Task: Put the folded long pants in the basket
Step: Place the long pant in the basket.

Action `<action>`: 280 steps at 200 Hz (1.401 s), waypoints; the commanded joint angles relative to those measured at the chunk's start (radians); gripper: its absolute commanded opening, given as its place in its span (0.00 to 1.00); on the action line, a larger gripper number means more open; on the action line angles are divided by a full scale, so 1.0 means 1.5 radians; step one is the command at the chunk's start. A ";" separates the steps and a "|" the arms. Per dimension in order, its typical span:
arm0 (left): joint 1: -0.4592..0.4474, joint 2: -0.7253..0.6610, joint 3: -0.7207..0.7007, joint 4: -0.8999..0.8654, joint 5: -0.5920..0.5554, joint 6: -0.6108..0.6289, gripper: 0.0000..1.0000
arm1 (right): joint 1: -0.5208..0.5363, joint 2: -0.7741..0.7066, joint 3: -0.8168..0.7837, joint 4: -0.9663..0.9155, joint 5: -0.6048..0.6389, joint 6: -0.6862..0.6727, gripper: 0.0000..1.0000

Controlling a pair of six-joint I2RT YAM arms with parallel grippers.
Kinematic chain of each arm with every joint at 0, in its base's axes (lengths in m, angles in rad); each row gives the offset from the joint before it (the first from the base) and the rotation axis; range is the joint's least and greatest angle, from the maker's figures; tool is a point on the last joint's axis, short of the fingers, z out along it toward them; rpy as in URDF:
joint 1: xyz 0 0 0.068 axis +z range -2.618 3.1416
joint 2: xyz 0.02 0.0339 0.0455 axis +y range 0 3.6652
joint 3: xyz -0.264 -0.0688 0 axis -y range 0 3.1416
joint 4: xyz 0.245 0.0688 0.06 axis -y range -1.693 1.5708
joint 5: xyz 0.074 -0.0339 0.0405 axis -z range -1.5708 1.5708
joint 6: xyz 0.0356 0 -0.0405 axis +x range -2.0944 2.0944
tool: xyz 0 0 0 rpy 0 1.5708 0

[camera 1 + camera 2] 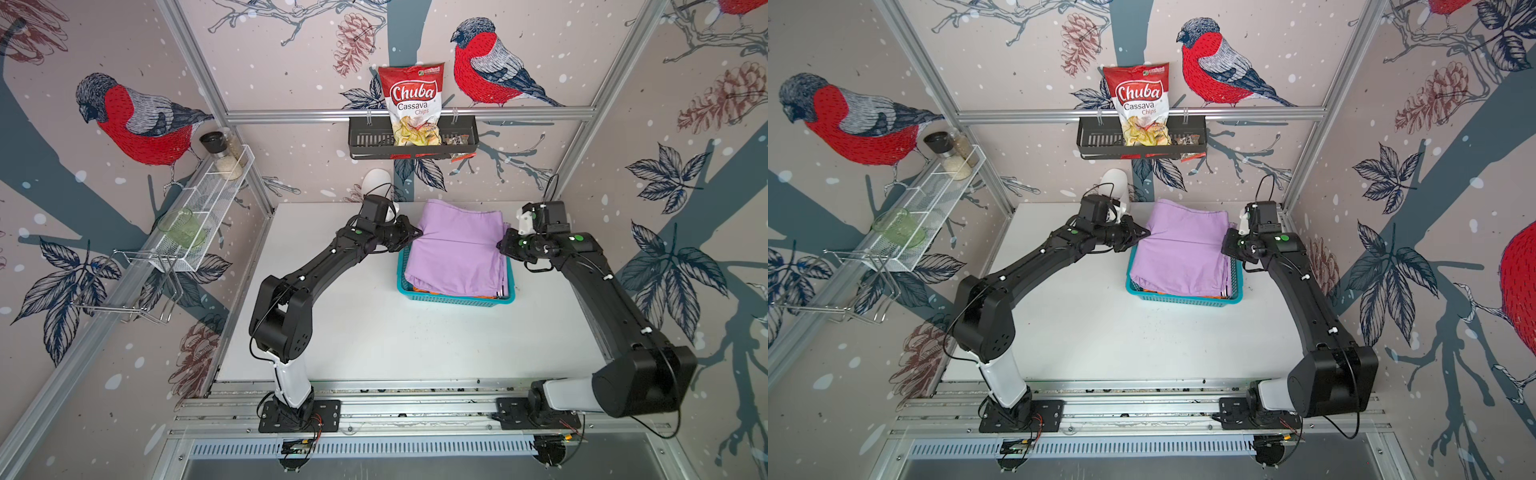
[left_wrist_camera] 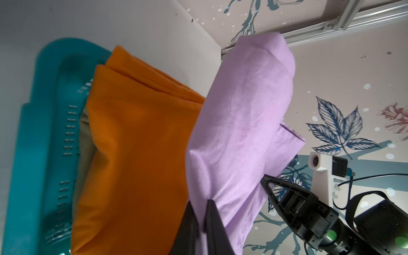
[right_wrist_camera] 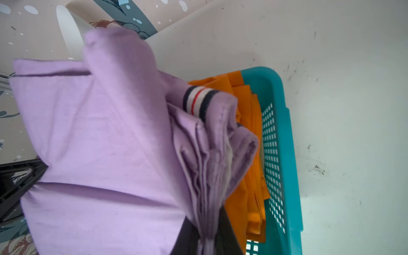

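My right gripper brings the layered edge down onto the orange pants point(image 2: 132, 154) inside the basket next and releases it there, since the lilac cloth still hangs above them.
The lilac folded long pants point(image 1: 457, 249) point(image 1: 1183, 249) hang over the turquoise basket point(image 1: 457, 300) point(image 1: 1183, 300), held at both sides. My left gripper point(image 1: 417, 234) point(image 2: 201, 202) is shut on their left edge. My right gripper point(image 1: 500, 245) point(image 3: 204, 213) is shut on the layered right edge point(image 3: 205, 165). Inside the basket point(image 2: 39, 132) point(image 3: 280, 154) lie the orange pants point(image 2: 132, 154) point(image 3: 242, 198), with tan cloth point(image 2: 85, 136) showing beneath them. The lilac cloth hides most of the basket in both top views.
A black wall rack point(image 1: 365, 143) holds a chips bag point(image 1: 413, 104) behind the basket. A white object point(image 1: 376, 180) stands at the back of the table. On the left wall, a white wire shelf point(image 1: 208, 208) carries jars and a green cup point(image 1: 183, 228).
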 commanded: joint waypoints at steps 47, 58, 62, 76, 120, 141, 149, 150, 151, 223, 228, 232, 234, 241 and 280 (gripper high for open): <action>0.002 0.044 -0.042 -0.013 -0.127 0.062 0.00 | -0.019 0.076 -0.087 0.139 -0.001 0.010 0.00; 0.002 0.058 -0.053 -0.009 -0.124 0.066 0.00 | -0.021 0.081 -0.106 0.153 0.032 0.015 0.00; 0.002 0.063 -0.058 -0.007 -0.122 0.066 0.00 | -0.023 0.082 -0.114 0.158 0.041 0.016 0.00; 0.002 0.077 -0.077 0.004 -0.121 0.065 0.00 | -0.028 0.092 -0.142 0.182 0.052 0.016 0.00; 0.001 0.110 -0.085 0.014 -0.111 0.069 0.00 | -0.025 0.139 -0.173 0.220 0.070 0.011 0.01; 0.001 0.110 -0.072 0.007 -0.110 0.073 0.00 | -0.015 0.137 -0.169 0.217 0.092 0.006 0.14; 0.002 0.109 -0.064 0.001 -0.111 0.077 0.00 | -0.009 0.129 -0.164 0.213 0.107 0.001 0.27; 0.002 0.108 -0.063 0.000 -0.111 0.078 0.00 | -0.009 0.128 -0.163 0.212 0.108 0.000 0.28; 0.001 0.108 -0.062 -0.001 -0.111 0.079 0.00 | -0.008 0.126 -0.162 0.211 0.111 0.000 0.30; 0.003 0.060 0.103 -0.141 -0.153 0.221 0.98 | 0.009 0.020 -0.120 0.217 0.256 -0.050 0.97; 0.003 0.053 0.108 -0.147 -0.159 0.233 0.98 | 0.008 0.015 -0.128 0.226 0.270 -0.054 0.97; 0.003 0.046 0.111 -0.148 -0.165 0.243 0.98 | 0.007 0.009 -0.137 0.236 0.278 -0.061 0.97; 0.003 0.041 0.111 -0.149 -0.170 0.249 0.98 | 0.007 0.007 -0.144 0.242 0.281 -0.065 0.97; 0.004 0.024 0.105 -0.150 -0.193 0.269 0.98 | 0.008 -0.007 -0.170 0.274 0.288 -0.082 0.97; 0.028 -0.165 -0.101 -0.014 -0.323 0.413 0.98 | 0.007 -0.140 -0.413 0.554 0.263 -0.175 0.97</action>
